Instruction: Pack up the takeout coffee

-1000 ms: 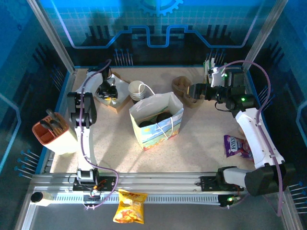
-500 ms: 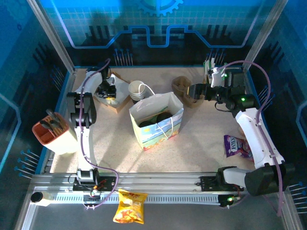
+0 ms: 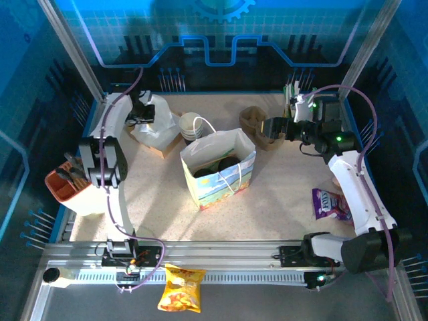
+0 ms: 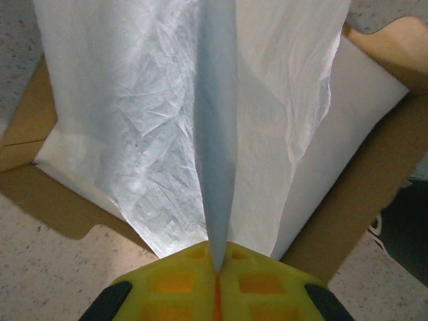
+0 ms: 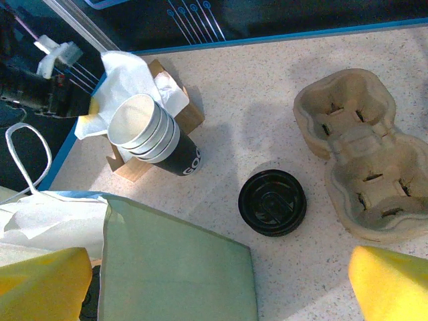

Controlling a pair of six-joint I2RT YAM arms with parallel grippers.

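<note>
The sheet [image 3: 152, 127] still hangs down into the cardboard box. I will next raise my left gripper high and swing it over the paper bag's opening [image 3: 217, 156] to release.
The takeout coffee stands inside the paper bag [image 3: 221, 182] at mid-table, with only its black lid [image 3: 227, 164] showing beside a second dark round top. My left gripper [image 3: 142, 114] is raised at the back left. It is shut on a white paper sheet [image 3: 152, 127] that hangs down into a cardboard box [image 3: 167, 144]. In the left wrist view the yellow fingers [image 4: 167, 284] pinch a fold of that sheet [image 4: 134, 100]. My right gripper [image 3: 267, 127] hovers open behind the bag, and its yellow fingertips [image 5: 388, 281] have nothing between them.
A stack of lidless cups [image 5: 150, 134] stands by the box. A bare black lid sits next to a pulp cup carrier [image 5: 361, 174]. An orange utensil holder [image 3: 73, 184] is at the left, a purple packet [image 3: 331, 204] at the right, and a yellow snack bag [image 3: 180, 287] by the front rail.
The left gripper has closed on the white sheet. The left arm has lifted up and back, drawing the sheet out of the box. The right arm has not moved.
</note>
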